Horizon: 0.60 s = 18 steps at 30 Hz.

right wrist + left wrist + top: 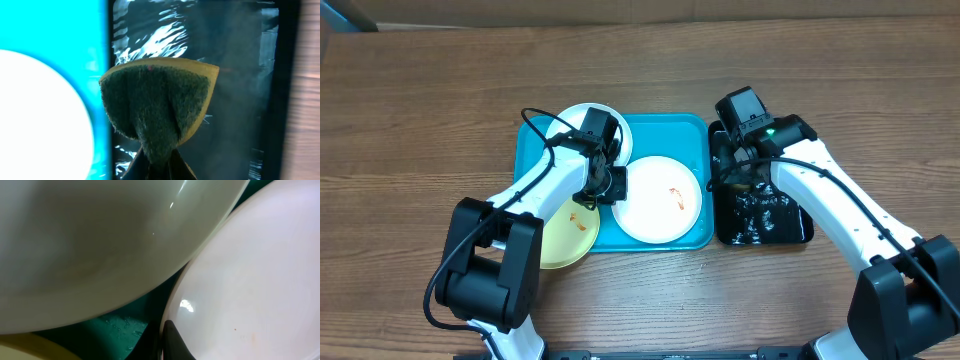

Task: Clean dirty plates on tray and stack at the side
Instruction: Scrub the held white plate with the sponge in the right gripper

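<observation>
Next I will move my right gripper across the middle plate to wipe its orange smear, then return down onto the black tray and release the sponge (155,95).
The turquoise tray (665,125) holds a white plate (582,118) at its far left and a white plate with an orange smear (655,205) at its front right. A pale yellow-green plate (565,240) with a smear overhangs the tray's front left corner. My left gripper (607,188) is at the smeared plate's left rim, and its fingers (167,340) look pinched on that rim (260,280). My right gripper (732,178) is shut on a green and yellow sponge (155,95) above the black tray (235,75).
The glossy black tray (770,225) lies right of the turquoise tray and looks wet. Bare wooden table surrounds both trays. In the left wrist view the far white plate (100,240) fills the top and the yellow-green plate (25,350) shows at the bottom left.
</observation>
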Tool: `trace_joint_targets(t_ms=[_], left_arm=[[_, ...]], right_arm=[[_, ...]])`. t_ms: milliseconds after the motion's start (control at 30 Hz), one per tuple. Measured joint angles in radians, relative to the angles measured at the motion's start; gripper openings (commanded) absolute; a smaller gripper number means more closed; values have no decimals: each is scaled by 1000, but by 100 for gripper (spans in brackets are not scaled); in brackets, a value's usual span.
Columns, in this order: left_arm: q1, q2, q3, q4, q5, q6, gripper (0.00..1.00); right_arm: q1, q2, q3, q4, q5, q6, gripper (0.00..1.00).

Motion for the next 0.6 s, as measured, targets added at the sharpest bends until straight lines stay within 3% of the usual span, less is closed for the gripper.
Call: trace_joint_targets(t_ms=[233, 600], left_arm=[[0, 0, 0, 0, 0, 0, 4], [0, 0, 0, 0, 0, -3, 4]], right_arm=[[86, 4, 0, 72, -126, -11, 4], [279, 145, 0, 90, 73, -14, 4]])
